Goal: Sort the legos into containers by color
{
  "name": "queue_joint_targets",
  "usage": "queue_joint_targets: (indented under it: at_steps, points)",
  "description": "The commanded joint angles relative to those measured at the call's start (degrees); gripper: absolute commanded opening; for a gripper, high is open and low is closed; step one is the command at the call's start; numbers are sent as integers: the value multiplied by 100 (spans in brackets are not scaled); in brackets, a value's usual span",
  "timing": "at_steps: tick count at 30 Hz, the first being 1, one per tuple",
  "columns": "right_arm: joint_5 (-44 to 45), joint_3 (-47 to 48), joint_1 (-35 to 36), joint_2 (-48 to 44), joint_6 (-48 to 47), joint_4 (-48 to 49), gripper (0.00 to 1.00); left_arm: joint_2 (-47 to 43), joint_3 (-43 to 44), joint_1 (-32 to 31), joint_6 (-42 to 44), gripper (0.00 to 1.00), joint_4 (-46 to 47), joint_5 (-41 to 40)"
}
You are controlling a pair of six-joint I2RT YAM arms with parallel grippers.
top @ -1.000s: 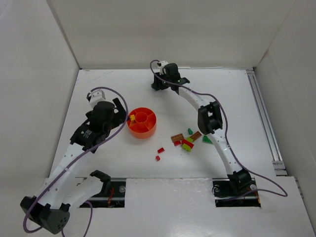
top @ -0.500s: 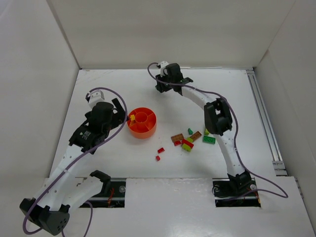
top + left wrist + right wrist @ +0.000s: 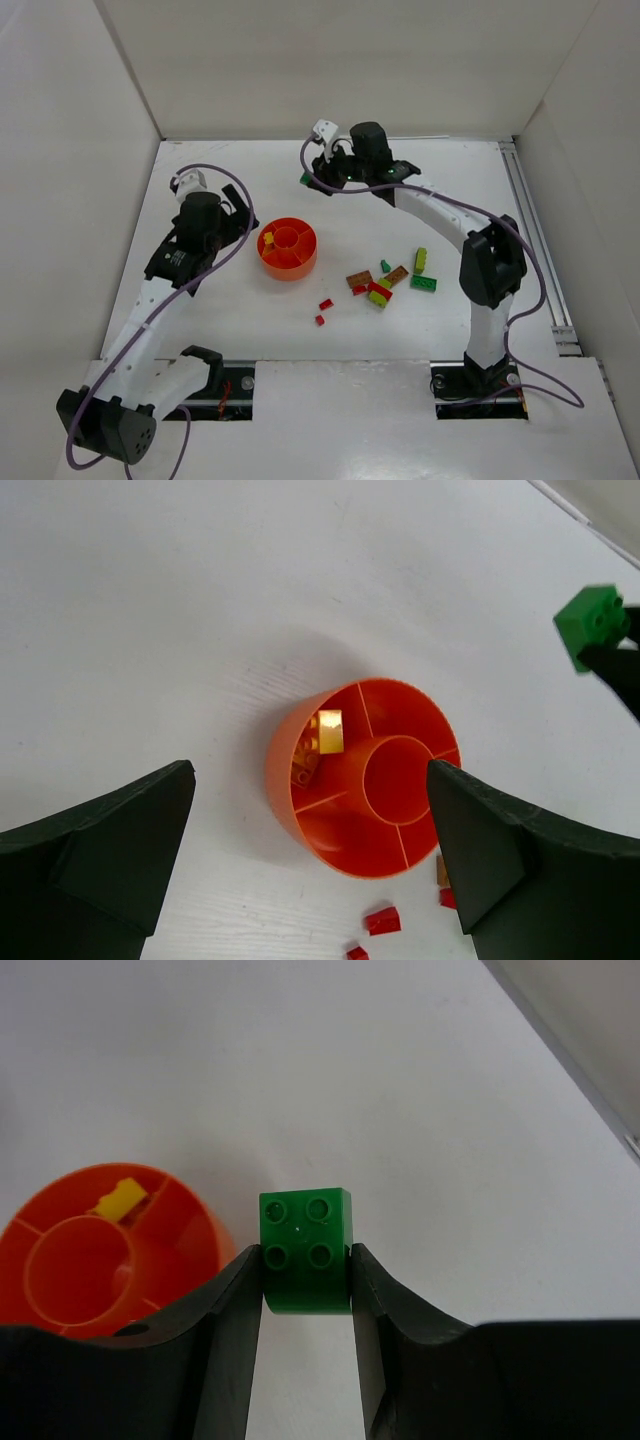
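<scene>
The bowl's empty far section is back and to the left of my right gripper in the top view. My right gripper needs to carry the green brick over it next.
A round red-orange bowl (image 3: 300, 262) with a raised centre stands left of the table's middle; it also shows in the left wrist view (image 3: 340, 830) and the right wrist view (image 3: 60, 1290). A yellow brick (image 3: 330, 732) and an orange brick (image 3: 303, 762) lie in one compartment. My right gripper (image 3: 312, 178) is shut on a green brick (image 3: 305, 1250), held in the air behind the bowl. My left gripper (image 3: 243, 215) is open and empty, above the bowl's left side. Loose bricks lie right of the bowl: two red (image 3: 325, 303), a brown (image 3: 358, 279), a green (image 3: 423, 283) and a lime (image 3: 421, 260).
White walls close in the table on the left, back and right. A metal rail (image 3: 535, 250) runs along the right edge. A mixed pile of red, lime and brown bricks (image 3: 379, 292) lies at the table's middle, with a small green piece (image 3: 385, 266) behind it.
My right arm has swung its elbow to the right, uncovering the green and lime bricks, and its gripper now points left toward the bowl with the green brick. My left gripper drew back slightly.
</scene>
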Motion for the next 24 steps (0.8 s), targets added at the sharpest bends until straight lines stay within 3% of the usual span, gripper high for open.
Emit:
queue_joint_targets:
  at_steps: [1, 24]
  points:
    - [-614, -222, 277, -141, -279, 185, 22, -1, -86, 464, 204, 100, 514, 719]
    - [-825, -335, 848, 193, -33, -201, 28, -1, -192, 465, 257, 100, 532, 773]
